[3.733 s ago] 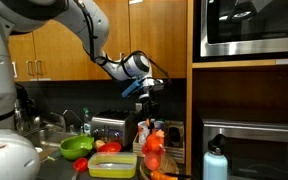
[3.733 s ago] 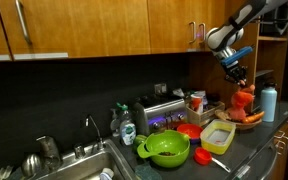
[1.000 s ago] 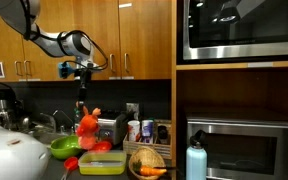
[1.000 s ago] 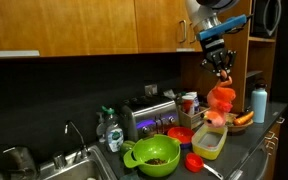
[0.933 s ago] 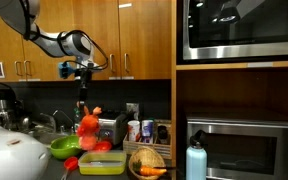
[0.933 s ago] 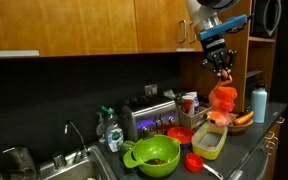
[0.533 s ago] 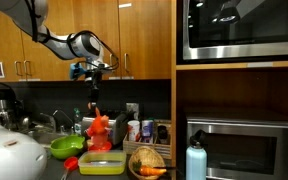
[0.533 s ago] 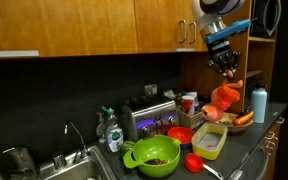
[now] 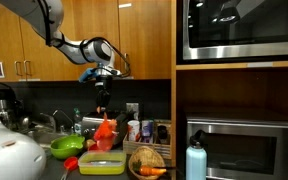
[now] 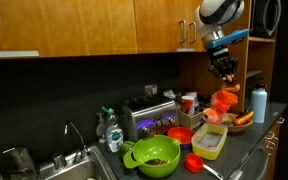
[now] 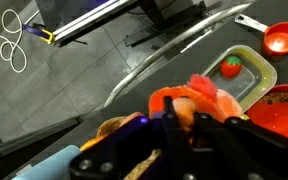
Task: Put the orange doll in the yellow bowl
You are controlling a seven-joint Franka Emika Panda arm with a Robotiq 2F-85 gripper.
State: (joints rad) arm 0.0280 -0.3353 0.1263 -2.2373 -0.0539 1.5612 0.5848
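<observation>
The gripper lowers and turns next, shifting the orange doll [image 9: 105, 130] from the basket [image 9: 147, 160] side over the yellow bowl, since the doll still hangs high.
My gripper [image 9: 102, 92] is shut on the orange doll [image 9: 105, 130], which hangs below it, clear of the counter. In both exterior views the doll [image 10: 225, 101] is above the far end of the yellow bowl [image 9: 102, 164], near the wicker basket [image 9: 147, 160]. The yellow bowl [image 10: 213, 140] stands on the counter. In the wrist view the doll [image 11: 196, 93] sits between my fingers [image 11: 179, 128]. The yellow bowl [image 11: 259, 62] lies beyond it and holds a small red and green item [image 11: 230, 68].
A round green bowl [image 10: 156, 152] with brown contents stands by the sink. A small red bowl [image 10: 180, 134] and a red measuring cup [image 10: 194, 161] lie near the yellow bowl. The basket [image 10: 242, 119] holds a carrot. A blue bottle [image 9: 195, 160], a toaster [image 10: 156, 113] and cabinets are close by.
My arm has carried the doll to the right in exterior view 1, to over the yellow bowl's end near the basket. The doll swings a little and stays gripped.
</observation>
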